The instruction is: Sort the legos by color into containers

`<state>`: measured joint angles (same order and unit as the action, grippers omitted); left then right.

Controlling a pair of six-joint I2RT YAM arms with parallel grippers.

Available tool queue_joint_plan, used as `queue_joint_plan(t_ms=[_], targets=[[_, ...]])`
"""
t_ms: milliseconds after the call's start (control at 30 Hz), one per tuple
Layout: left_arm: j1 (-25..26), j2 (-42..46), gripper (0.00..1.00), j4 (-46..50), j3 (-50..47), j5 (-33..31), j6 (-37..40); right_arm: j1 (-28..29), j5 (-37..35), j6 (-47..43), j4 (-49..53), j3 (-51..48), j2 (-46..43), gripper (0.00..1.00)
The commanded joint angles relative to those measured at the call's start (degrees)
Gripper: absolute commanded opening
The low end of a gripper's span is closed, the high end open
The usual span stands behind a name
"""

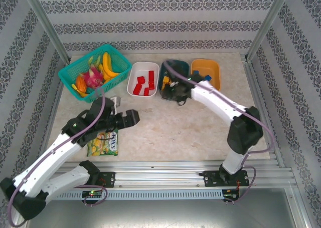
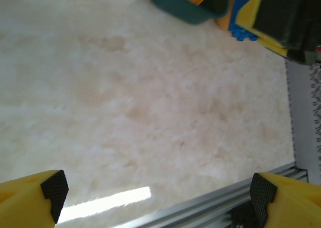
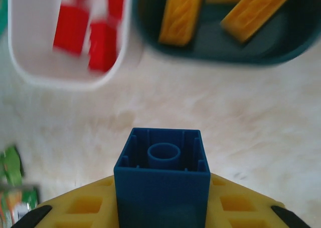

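Observation:
My right gripper has the dark blue lego and next needs to move outward past the teal container, over the orange container's far end (image 1: 204, 64), where blue legos lie inside, to release it.
My right gripper (image 3: 161, 215) is shut on a dark blue lego (image 3: 161, 185), held hollow side up over the bare table just in front of the white container (image 3: 30, 67) and the dark teal container (image 3: 215, 52). Red legos (image 3: 72, 27) lie in the white one and orange-yellow legos (image 3: 178, 17) in the teal one. From above, the right gripper (image 1: 175, 92) hangs at the teal container's (image 1: 181, 66) near edge, with the orange container (image 1: 205, 67) to its right. My left gripper (image 2: 156, 198) is open over bare table, and from above the left gripper (image 1: 133, 118) sits left of centre.
A teal lattice basket of fruit (image 1: 70, 75) stands at the back left. A green snack packet (image 1: 104, 143) lies under the left arm near the front rail (image 1: 165, 170). Open tabletop (image 1: 170, 128) stretches between the two arms.

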<state>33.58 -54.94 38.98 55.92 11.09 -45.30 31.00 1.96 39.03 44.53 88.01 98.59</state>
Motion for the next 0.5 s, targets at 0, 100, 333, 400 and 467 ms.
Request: queue_joint_plan(t_ms=[0, 100, 333, 400, 467], targets=[[-0.4, -7.3, 0.96, -9.0, 5.3, 2.4, 2.3, -7.0, -0.2, -4.4, 2.7, 0.5, 0.7, 0.22], [-0.4, -15.3, 0.96, -13.4, 9.8, 3.9, 3.0, -13.8, 0.7, -5.9, 2.0, 4.5, 4.2, 0.22], [-0.4, -35.1, 0.96, -18.8, 25.8, 6.4, 5.4, -23.6, 2.6, -6.4, 1.0, 20.0, 18.3, 0.21], [-0.5, -40.6, 0.95, -19.2, 31.0, 6.6, 6.3, -25.3, 2.9, -6.5, 1.2, 24.4, 22.4, 0.21], [-0.6, -46.3, 0.95, -19.5, 36.7, 7.4, 6.7, -26.9, 3.5, -6.1, 1.4, 28.8, 26.8, 0.21]])
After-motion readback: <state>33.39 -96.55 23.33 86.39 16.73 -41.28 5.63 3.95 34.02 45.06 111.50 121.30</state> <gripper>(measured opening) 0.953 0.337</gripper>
